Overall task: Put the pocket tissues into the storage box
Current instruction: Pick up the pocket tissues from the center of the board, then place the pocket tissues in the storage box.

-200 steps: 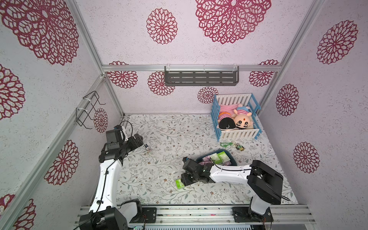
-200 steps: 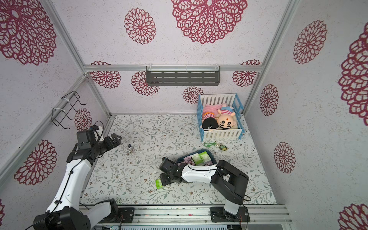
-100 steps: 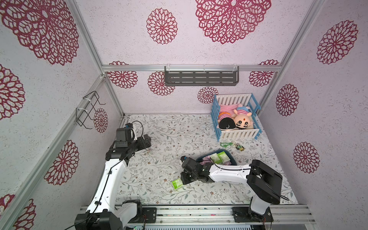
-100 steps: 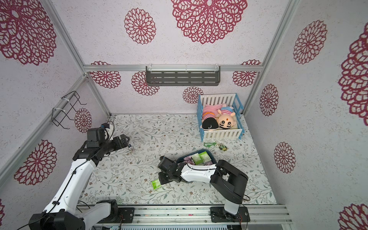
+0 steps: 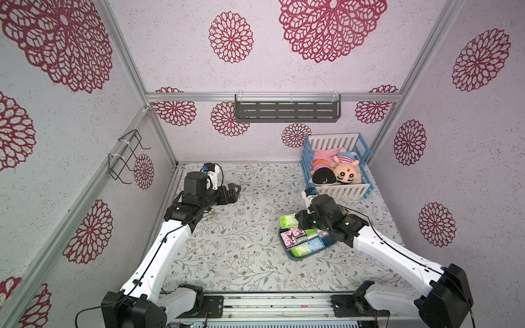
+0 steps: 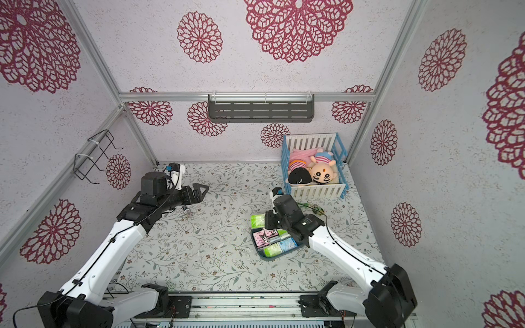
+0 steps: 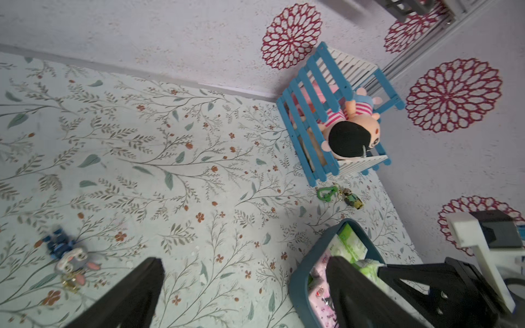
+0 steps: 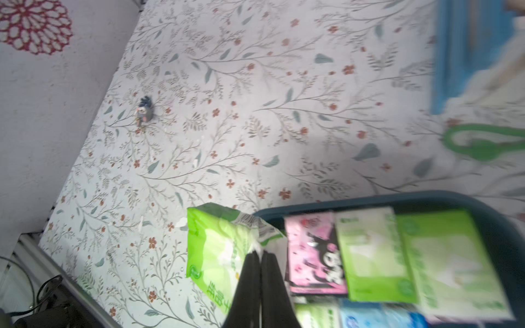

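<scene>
I will move my right gripper back and down next and let go over the light blue pack [image 5: 315,244] [image 8: 377,316], because the lime green-and-white pack sticks out over the storage box's rim.
My right gripper [image 8: 260,254] is shut on the edge of a lime green-and-white pack of pocket tissues [image 8: 216,250]. In both top views this pack [image 5: 288,221] [image 6: 257,221] hangs at the far left corner of the dark teal storage box [image 5: 295,255] [image 6: 267,257], mostly outside its rim [image 8: 369,197]. Inside the box lie several packs: pink [image 5: 294,237], light blue [image 5: 315,244] and green [image 5: 301,250]. My left gripper [image 5: 234,188] [image 7: 244,261] is open and empty, raised over the floor's left side, well away from the box.
A blue-and-white crib with plush dolls [image 5: 336,170] stands at the back right. A green carabiner keychain [image 7: 326,193] lies between crib and box. A small figurine keychain [image 7: 71,255] lies near the left arm. A grey shelf [image 5: 287,112] hangs on the back wall.
My right gripper shut on the green pack lying on the floor front left of the box and carried it back and right to the box's corner. The left arm swung right.
</scene>
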You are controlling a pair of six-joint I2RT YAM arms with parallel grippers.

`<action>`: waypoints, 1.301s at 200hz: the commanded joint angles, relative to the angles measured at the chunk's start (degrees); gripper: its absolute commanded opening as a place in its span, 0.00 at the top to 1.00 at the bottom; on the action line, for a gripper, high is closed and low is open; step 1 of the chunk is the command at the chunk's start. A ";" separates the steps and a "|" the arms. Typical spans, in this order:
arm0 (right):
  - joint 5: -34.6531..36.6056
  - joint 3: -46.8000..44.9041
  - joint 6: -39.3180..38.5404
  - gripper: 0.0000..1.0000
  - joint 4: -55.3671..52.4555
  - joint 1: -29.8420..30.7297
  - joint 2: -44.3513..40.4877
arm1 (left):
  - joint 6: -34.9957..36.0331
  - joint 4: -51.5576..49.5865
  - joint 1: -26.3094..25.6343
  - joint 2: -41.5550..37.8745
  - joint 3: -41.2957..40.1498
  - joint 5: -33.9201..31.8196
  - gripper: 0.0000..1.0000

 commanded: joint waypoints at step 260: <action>-6.25 -3.44 -11.40 0.94 -13.92 -7.28 3.42 | 2.17 2.05 -2.76 0.14 -0.71 -4.86 0.03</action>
